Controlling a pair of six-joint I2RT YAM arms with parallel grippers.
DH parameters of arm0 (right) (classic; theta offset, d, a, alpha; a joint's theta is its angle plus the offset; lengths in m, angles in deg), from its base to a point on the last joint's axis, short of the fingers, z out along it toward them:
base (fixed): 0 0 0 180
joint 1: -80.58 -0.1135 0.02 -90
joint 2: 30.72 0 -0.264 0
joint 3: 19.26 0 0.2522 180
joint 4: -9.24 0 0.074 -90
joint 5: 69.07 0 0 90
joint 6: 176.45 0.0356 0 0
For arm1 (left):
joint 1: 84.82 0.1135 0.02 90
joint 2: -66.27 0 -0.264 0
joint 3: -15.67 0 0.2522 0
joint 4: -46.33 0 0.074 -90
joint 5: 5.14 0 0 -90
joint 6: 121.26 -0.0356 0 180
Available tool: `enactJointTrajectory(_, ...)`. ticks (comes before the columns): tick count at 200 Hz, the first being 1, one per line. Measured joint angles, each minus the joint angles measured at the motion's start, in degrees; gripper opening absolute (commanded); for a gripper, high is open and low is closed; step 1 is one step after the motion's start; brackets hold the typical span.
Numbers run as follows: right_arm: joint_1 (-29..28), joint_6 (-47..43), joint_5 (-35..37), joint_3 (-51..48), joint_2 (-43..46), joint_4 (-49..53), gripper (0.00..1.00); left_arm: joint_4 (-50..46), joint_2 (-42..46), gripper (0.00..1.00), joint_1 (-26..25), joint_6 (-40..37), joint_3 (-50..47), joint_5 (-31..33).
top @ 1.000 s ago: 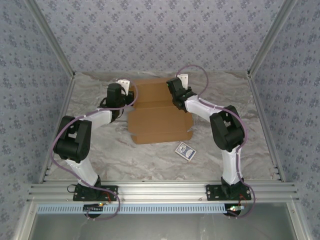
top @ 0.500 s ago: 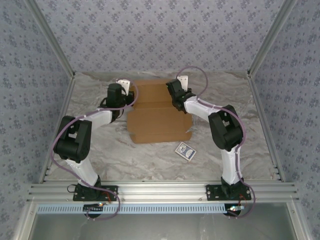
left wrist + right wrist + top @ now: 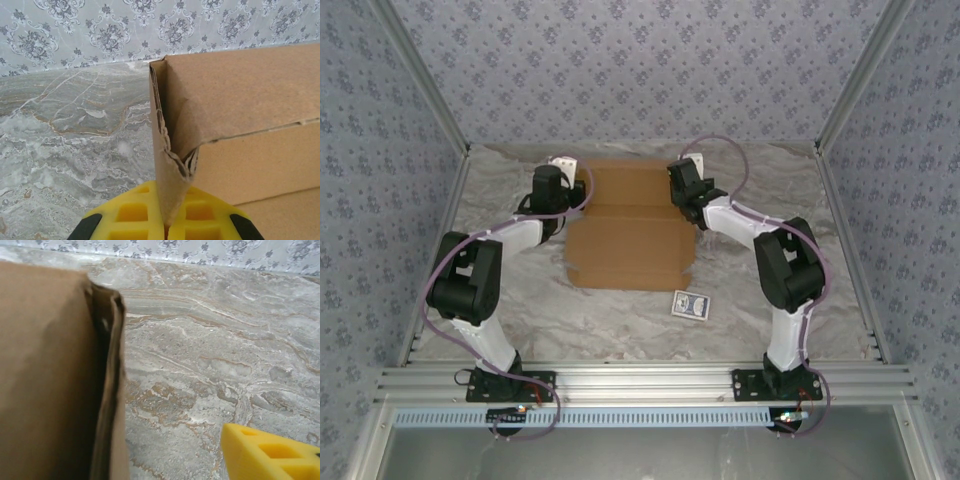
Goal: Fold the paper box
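The right gripper stands open but still right at the box's (image 3: 630, 240) corner. The box's upright side goes away from it next, then back, and my left gripper releases it.
The paper box (image 3: 630, 240) is brown cardboard and lies partly folded in the middle of the table, with its side walls raised at the back. My left gripper (image 3: 567, 172) is at the box's back left corner. In the left wrist view, the left gripper (image 3: 172, 220) is shut on the upright left wall of the box (image 3: 240, 100). My right gripper (image 3: 688, 172) is at the back right corner. Its jaws are open and its yellow finger (image 3: 270, 452) is apart from the box's right wall (image 3: 107, 390), with bare table between them.
A small blue patterned card (image 3: 691, 305) lies in front of the box's near right corner. The marbled table cover (image 3: 520, 300) is bounded by patterned walls on three sides, with a metal rail (image 3: 640, 382) at the near edge.
My right gripper has opened, let go of the box's right wall and moved slightly right. The box has shifted a little to the left. The left gripper keeps its grip.
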Motion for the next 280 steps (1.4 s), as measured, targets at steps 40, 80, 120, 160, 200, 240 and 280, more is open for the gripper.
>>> enactJointTrajectory(40,-0.39,-1.18,-3.93,-0.98,2.34,0.24,0.83,-1.62,0.00,0.03,0.15,0.66,0.72,1.14)
enactJointTrajectory(80,-0.98,-2.08,-6.21,-1.73,6.34,1.07,0.86,-6.78,0.00,0.02,0.22,1.22,3.74,3.91)
enactJointTrajectory(120,-1.51,-2.84,-6.97,-4.46,12.85,3.65,0.86,-16.20,0.76,0.01,1.05,2.19,8.41,6.16)
enactJointTrajectory(160,-1.44,-3.80,-6.80,-5.33,18.23,7.04,0.86,-27.45,2.45,0.01,4.31,4.26,13.81,4.11)
enactJointTrajectory(200,-0.94,-3.96,-7.89,-5.90,20.90,9.73,0.86,-36.24,3.58,0.01,8.92,6.56,15.06,-2.12)
enactJointTrajectory(240,-0.70,-3.76,-10.73,-5.92,21.42,13.00,0.86,-45.97,2.01,0.02,12.70,7.26,18.97,-10.38)
enactJointTrajectory(280,-0.46,-3.78,-13.81,-5.95,23.98,17.20,0.86,-53.27,-2.32,0.02,12.83,6.14,23.37,-17.14)
